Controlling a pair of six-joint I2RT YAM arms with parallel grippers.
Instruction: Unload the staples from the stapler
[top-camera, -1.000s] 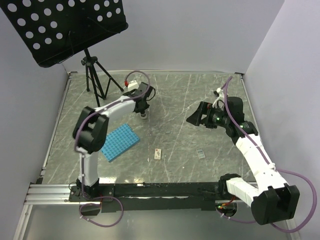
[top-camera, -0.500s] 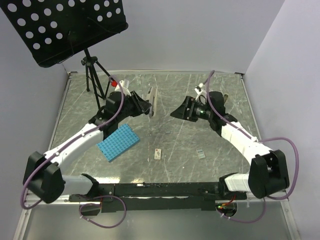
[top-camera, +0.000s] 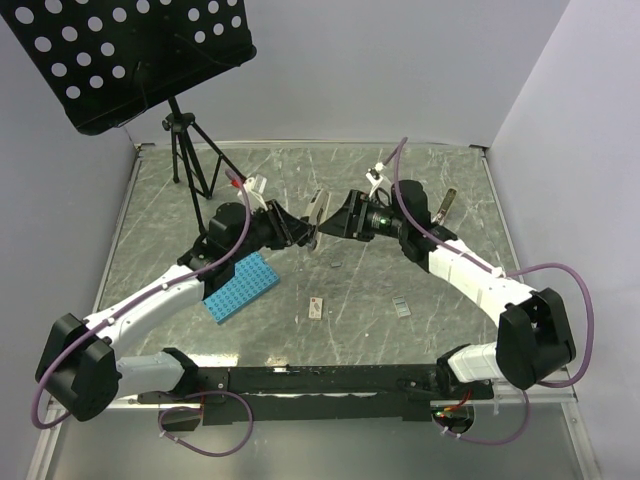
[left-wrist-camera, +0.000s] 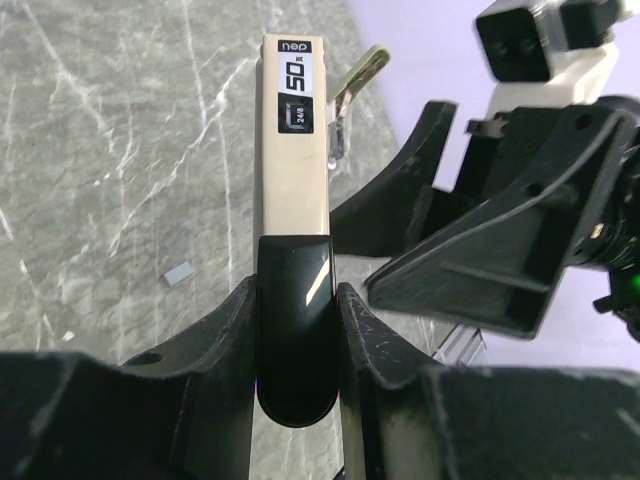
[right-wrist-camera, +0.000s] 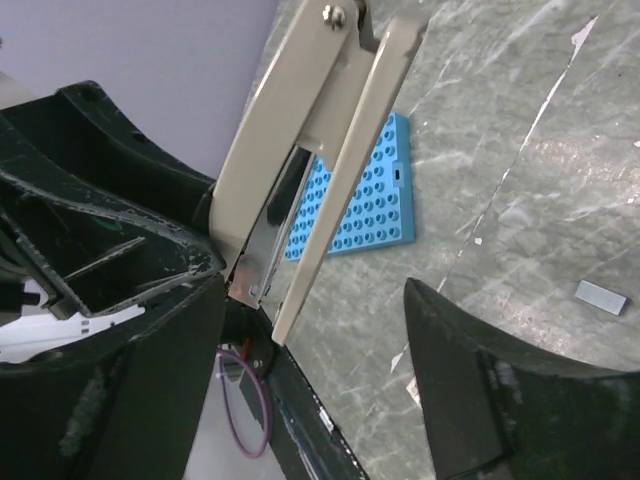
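Note:
My left gripper will next swing the black front end of the stapler's handle outward over the marble (top-camera: 288, 187) beside the tripod and let go of it, because the fingers of my right gripper are on either side of the stapler's loose end.
My left gripper (left-wrist-camera: 296, 288) is shut on the black front end of the stapler's handle and holds it above the table's middle (top-camera: 318, 212). The cream top faces the left wrist camera. In the right wrist view the stapler (right-wrist-camera: 300, 150) stands sprung open in a narrow V, with a shiny metal channel between its cream parts. My right gripper (right-wrist-camera: 315, 290) is open, and the stapler's free end lies between its fingers, close to the left one. Both grippers (top-camera: 300, 232) (top-camera: 335, 222) meet at the centre. One small grey strip of staples (top-camera: 402, 307) (left-wrist-camera: 178, 273) (right-wrist-camera: 601, 297) lies on the marble.
A blue studded plate (top-camera: 238, 285) (right-wrist-camera: 370, 200) lies under the left arm. A white card with a red mark (top-camera: 317, 308) sits near the front. A black tripod (top-camera: 190, 160) with a perforated panel stands back left. A small tan bar (top-camera: 446, 203) lies back right.
Both arms have swung inward to the table's centre. The left one carried the stapler along and turned it. The right gripper's jaws have narrowed slightly around the stapler's free end.

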